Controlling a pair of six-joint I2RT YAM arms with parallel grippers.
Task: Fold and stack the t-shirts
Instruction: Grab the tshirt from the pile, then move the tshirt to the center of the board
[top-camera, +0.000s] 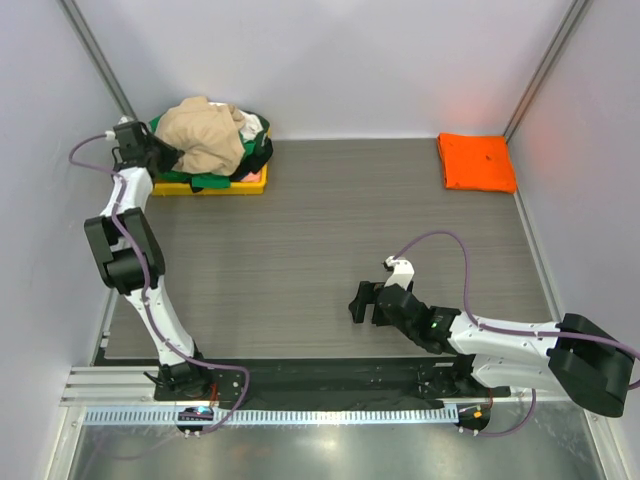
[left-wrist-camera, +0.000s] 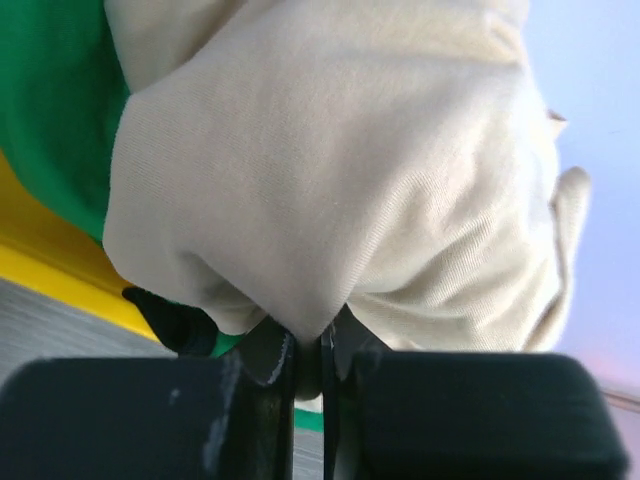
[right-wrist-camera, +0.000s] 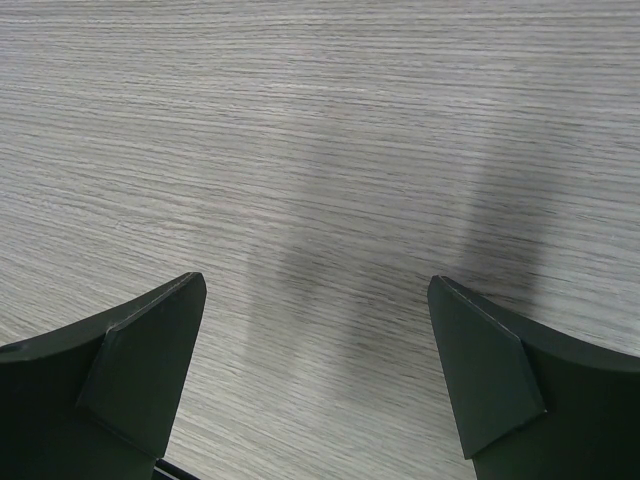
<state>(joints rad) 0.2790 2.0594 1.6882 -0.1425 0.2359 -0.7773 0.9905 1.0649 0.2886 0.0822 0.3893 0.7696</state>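
Note:
Next, my left gripper lifts and swings the tan-beige shirt's fold over the bare middle tabletop, to its right in the top view, and releases it where there's room.
A crumpled tan-beige t-shirt (top-camera: 205, 133) lies on top of a pile of green (top-camera: 212, 181), white and black shirts in a yellow tray (top-camera: 250, 186) at the far left. My left gripper (top-camera: 160, 158) is shut on a fold of the tan-beige shirt (left-wrist-camera: 330, 180) at the pile's left side; the cloth is pinched between the fingers (left-wrist-camera: 265, 360). A folded bright orange t-shirt (top-camera: 477, 161) lies flat at the far right. My right gripper (top-camera: 362, 303) is open and empty just above the bare table (right-wrist-camera: 320, 150) in the near middle.
Grey walls close in the table on the left, back and right. The tray's yellow rim (left-wrist-camera: 40, 265) and green cloth (left-wrist-camera: 50, 110) show in the left wrist view. The arm bases stand at the near edge.

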